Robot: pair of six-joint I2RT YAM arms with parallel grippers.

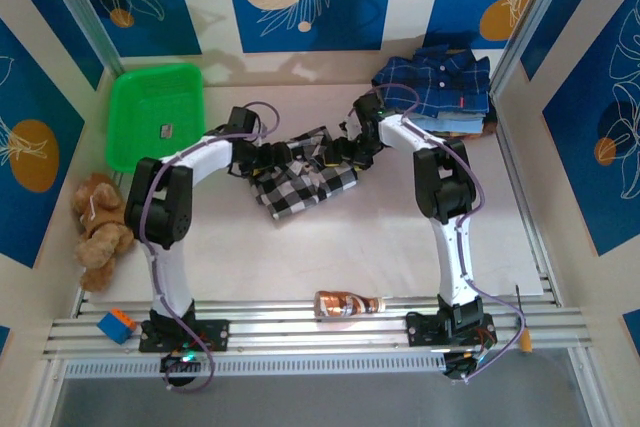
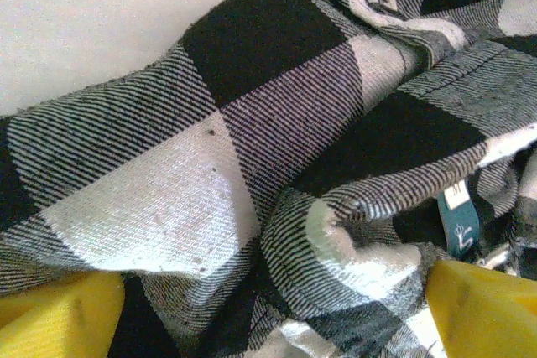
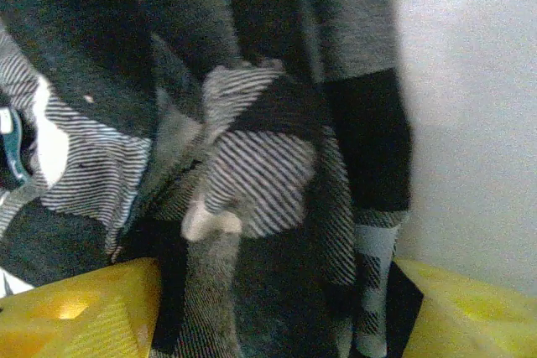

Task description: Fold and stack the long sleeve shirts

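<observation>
The checked shirt's raised striped fold [image 3: 256,182] lies just below my right gripper, between its open fingers, so the gripper goes down over it next and closes.
A black-and-white checked shirt [image 1: 300,175] lies crumpled in the middle of the table. Both grippers are down on it, one at each end. My left gripper [image 1: 258,157] is at the shirt's left end; in the left wrist view its yellow fingers [image 2: 59,316] stand wide apart, open, with bunched checked cloth [image 2: 252,165] between them and a teal label [image 2: 460,228] to the right. My right gripper [image 1: 340,152] is at the shirt's upper right; its yellow fingers [image 3: 75,308] are also apart, open, over folds of the cloth [image 3: 260,173]. A stack of folded shirts [image 1: 438,87], navy plaid on top, sits at the back right.
A green plastic basket [image 1: 155,112] stands at the back left. A brown plush toy [image 1: 100,227] lies by the left wall. A brown bottle [image 1: 348,304] lies on the front rail, with a blue-and-orange block [image 1: 117,325] at the front left corner.
</observation>
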